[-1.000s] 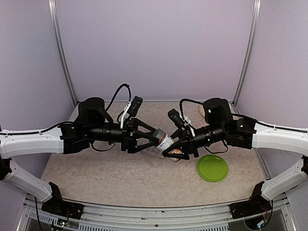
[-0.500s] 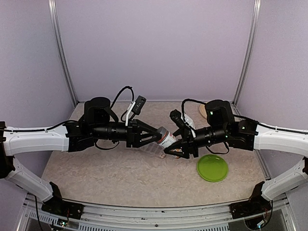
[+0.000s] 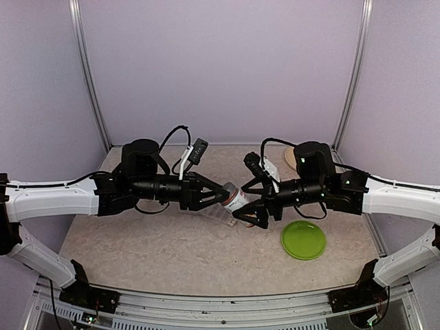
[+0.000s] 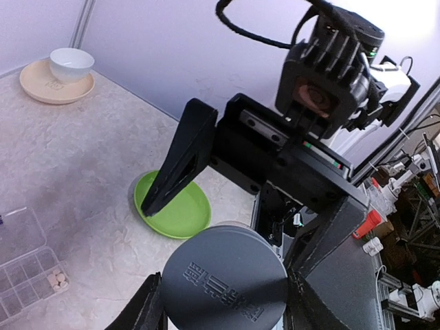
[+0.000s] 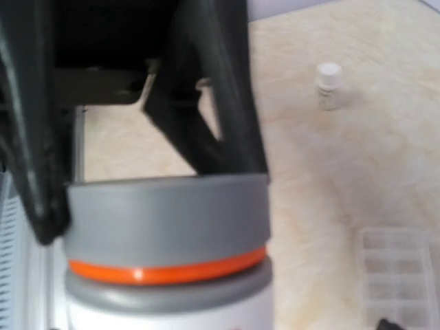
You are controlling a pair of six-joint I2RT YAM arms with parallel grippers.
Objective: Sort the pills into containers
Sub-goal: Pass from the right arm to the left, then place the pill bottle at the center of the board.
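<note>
I will move my left gripper down to the left in the top view and release the bottle (image 3: 238,199) on bare tabletop beside the vial.
A white pill bottle (image 3: 238,199) with a grey cap (image 4: 223,278) and an orange ring (image 5: 165,268) hangs in the air between the two arms. My left gripper (image 3: 225,192) is shut on its cap end, and the cap's embossed top faces the left wrist camera. My right gripper (image 3: 247,204) stands open, one finger (image 4: 180,159) spread out to each side of the bottle. The clear pill box (image 4: 24,275) lies on the table under the bottle, with a few tan pills (image 4: 57,278) in one compartment. It also shows in the right wrist view, pill box (image 5: 399,275).
A round green plate (image 3: 303,239) lies to the right of the grippers. A white bowl (image 4: 71,63) sits on a beige saucer (image 4: 41,88) at the back right. A small vial with a white cap (image 5: 328,86) stands on the table.
My left gripper closed on the bottle's cap end. My right gripper, shut on the bottle before, has just spread its fingers wide and let go.
</note>
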